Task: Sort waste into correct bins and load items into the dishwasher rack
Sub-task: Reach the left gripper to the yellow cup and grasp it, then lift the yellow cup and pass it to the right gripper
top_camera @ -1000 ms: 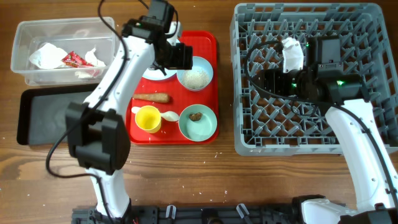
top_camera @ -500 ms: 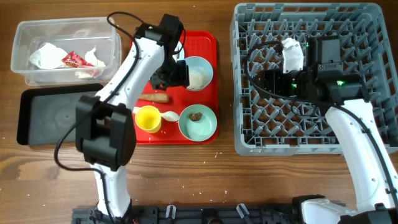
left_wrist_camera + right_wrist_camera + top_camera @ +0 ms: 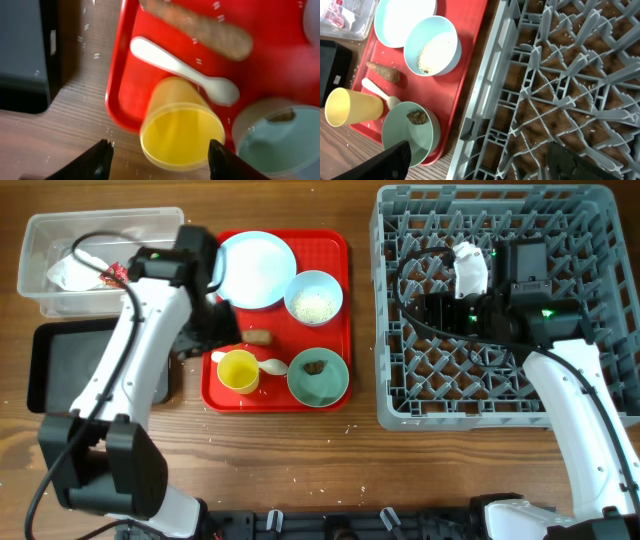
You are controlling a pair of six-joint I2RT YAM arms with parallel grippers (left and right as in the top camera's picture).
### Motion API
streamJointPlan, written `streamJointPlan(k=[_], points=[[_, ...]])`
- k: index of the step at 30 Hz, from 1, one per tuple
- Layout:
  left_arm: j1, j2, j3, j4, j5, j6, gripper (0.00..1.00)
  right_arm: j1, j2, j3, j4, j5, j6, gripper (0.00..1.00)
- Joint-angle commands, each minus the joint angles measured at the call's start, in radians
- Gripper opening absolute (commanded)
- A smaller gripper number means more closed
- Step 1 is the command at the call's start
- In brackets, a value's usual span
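I should next turn my right gripper and move it to the left in the overhead view, then close it on the yellow cup (image 3: 238, 370) (image 3: 359, 106) there, by my left gripper.
My left gripper (image 3: 215, 338) (image 3: 162, 161) is open and empty, low over the red tray's left edge, just above the yellow cup (image 3: 238, 370) (image 3: 179, 131). The white spoon (image 3: 185, 70) and the brown carrot-like scrap (image 3: 202, 31) lie beside the cup. The pale-blue plate (image 3: 257, 269), the pale-blue bowl with rice grains (image 3: 314, 298) and the pale-green bowl (image 3: 318, 376) holding a brown lump (image 3: 417, 116) sit on the same tray. My right gripper (image 3: 425, 312) (image 3: 485, 165) is open and empty over the grey rack (image 3: 500, 395).
The clear tub (image 3: 40, 290) at the back left holds crumpled white paper (image 3: 75, 270) and a red-and-white wrapper (image 3: 112, 275). The black tray (image 3: 60, 370) lies in front of it. The red tray (image 3: 335, 255) is between the bins and the rack.
My left arm has swung left and toward the front, off the plate and blue bowl, to the red tray's left edge near the cup. The plate is uncovered. The right arm has not moved.
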Motion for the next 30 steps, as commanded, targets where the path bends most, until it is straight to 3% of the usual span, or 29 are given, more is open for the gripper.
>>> streamJointPlan(k=[1,5,8,11,15,18,19,21,23,28,30], points=[[0.058,-0.017,-0.162,0.141,0.097,0.076,0.61,0.001,0.007,0.014,0.001,-0.013,-0.013,0.88],[0.05,-0.017,-0.315,0.249,0.097,0.076,0.54,0.001,0.007,0.014,0.003,-0.013,-0.013,0.88],[0.05,-0.018,-0.327,0.26,0.098,0.071,0.36,0.001,0.007,0.014,0.005,-0.013,-0.012,0.88],[0.05,-0.018,-0.326,0.268,0.109,0.068,0.05,0.001,0.007,0.014,0.004,-0.013,-0.012,0.88],[0.051,-0.018,-0.172,0.17,0.173,0.068,0.04,0.001,0.007,0.014,0.01,-0.092,0.031,0.88],[0.051,-0.024,-0.04,0.134,0.439,0.07,0.04,0.001,0.007,0.014,0.038,-0.357,0.043,0.88],[0.051,-0.031,-0.014,0.194,0.673,0.072,0.04,0.008,0.007,0.012,0.082,-0.517,0.043,0.88],[0.051,-0.032,-0.014,0.336,1.033,0.067,0.04,0.036,0.008,0.006,0.171,-0.659,0.044,0.91],[0.051,-0.032,-0.014,0.41,1.197,0.036,0.04,0.068,0.008,0.006,0.261,-0.734,0.06,1.0],[0.05,-0.032,-0.014,0.444,1.503,0.035,0.04,0.124,0.016,0.006,0.476,-0.756,0.131,1.0],[0.04,-0.032,-0.014,0.432,1.547,0.018,0.04,0.139,0.029,0.006,0.553,-0.811,0.14,0.99]])
